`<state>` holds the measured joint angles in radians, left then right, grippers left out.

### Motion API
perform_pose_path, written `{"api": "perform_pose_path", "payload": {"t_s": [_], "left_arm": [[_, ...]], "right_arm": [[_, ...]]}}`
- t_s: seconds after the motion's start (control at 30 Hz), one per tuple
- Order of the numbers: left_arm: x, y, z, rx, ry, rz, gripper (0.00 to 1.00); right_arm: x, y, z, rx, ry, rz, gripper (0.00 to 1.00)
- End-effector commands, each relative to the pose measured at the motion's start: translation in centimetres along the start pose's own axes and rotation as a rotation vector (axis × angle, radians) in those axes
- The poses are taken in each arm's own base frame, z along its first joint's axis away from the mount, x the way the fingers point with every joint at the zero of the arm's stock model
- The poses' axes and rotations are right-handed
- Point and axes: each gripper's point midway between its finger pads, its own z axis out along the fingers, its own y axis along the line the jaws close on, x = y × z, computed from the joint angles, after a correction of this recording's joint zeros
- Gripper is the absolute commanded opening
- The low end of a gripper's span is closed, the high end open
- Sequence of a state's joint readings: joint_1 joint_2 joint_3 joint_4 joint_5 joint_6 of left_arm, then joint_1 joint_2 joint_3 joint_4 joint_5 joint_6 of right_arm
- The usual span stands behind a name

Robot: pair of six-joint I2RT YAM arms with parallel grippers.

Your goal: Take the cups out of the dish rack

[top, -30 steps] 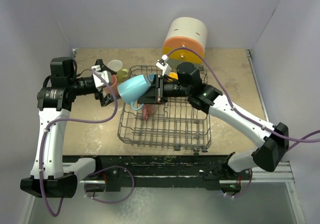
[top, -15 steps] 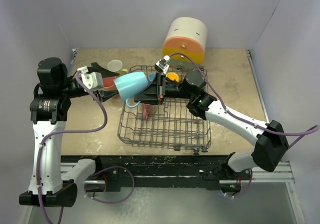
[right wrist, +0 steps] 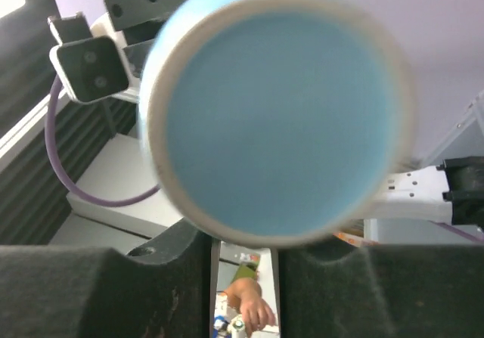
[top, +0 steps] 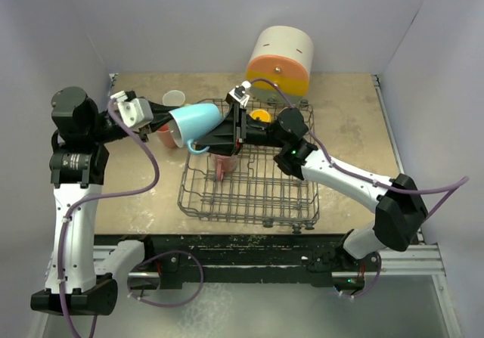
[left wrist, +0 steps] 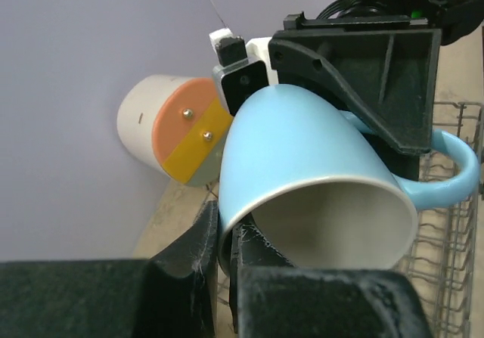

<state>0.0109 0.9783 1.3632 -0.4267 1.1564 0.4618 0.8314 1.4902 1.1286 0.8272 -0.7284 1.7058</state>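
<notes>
Next, my left gripper swings away from the rack past the red cup, then turns downward to the table [top: 139,164], as the light blue cup hangs sideways.
A light blue cup [top: 198,121] hangs on its side above the left end of the grey wire dish rack [top: 291,206], held from both ends. My left gripper [top: 168,122] is shut on its rim, one finger inside the mouth [left wrist: 224,240]. My right gripper [top: 219,137] reaches in from the base side and is shut on the handle side of the blue cup [right wrist: 276,119]; its fingertips are hidden behind the cup's base. A pink cup [top: 224,164] and a yellow cup [top: 261,116] sit in the rack. A red cup [top: 162,136] and a pale cup [top: 174,98] stand on the table to the left.
A big cream and orange cylinder [top: 280,57] stands behind the rack against the back wall. Walls close in the table on the left, back and right. The bare tan tabletop [top: 348,119] stretches right of the rack.
My left gripper has shut on the blue cup's rim. The right arm has carried the cup a little left and further from the rack, and the left arm has drawn back left.
</notes>
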Motion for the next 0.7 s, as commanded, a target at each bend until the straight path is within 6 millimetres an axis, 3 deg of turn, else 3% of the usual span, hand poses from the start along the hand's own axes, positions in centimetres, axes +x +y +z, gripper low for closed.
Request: {"api": "perform_pose_path", "payload": {"t_s": [0.0,0.03,0.07,0.17,0.27,0.43,0.67], "left_arm": [[2.9,0.5,0.3,-0.059,0.077,-0.162,0.00],[4.6,1.4,0.1,-0.112,0.141,-0.167,0.00],[6.1,2.0,-0.2,-0.140,0.196,-0.172,0.00],[11.2,5.0,-2.0,-0.278,0.433,-0.170,0.00],[15.5,7.7,-4.9,-0.381,0.688,-0.170,0.00],[19.1,11.9,-11.6,-0.429,0.836,-0.322,0.00],[26.6,12.3,-18.0,-0.398,1.146,-0.389,0.00]], "right_arm": [[1.5,4.2,0.5,-0.127,0.062,-0.161,0.48],[1.1,3.4,0.3,-0.091,0.047,-0.160,0.63],[0.5,2.5,0.0,-0.046,0.028,-0.159,0.72],[-1.6,-1.0,-1.8,0.133,-0.048,-0.142,0.84],[-3.6,-3.2,-4.9,0.247,-0.127,-0.138,0.88],[-5.6,-6.8,-9.4,0.506,-0.219,-0.167,0.90],[-6.4,-9.5,-11.9,0.698,-0.250,-0.229,0.90]]}}
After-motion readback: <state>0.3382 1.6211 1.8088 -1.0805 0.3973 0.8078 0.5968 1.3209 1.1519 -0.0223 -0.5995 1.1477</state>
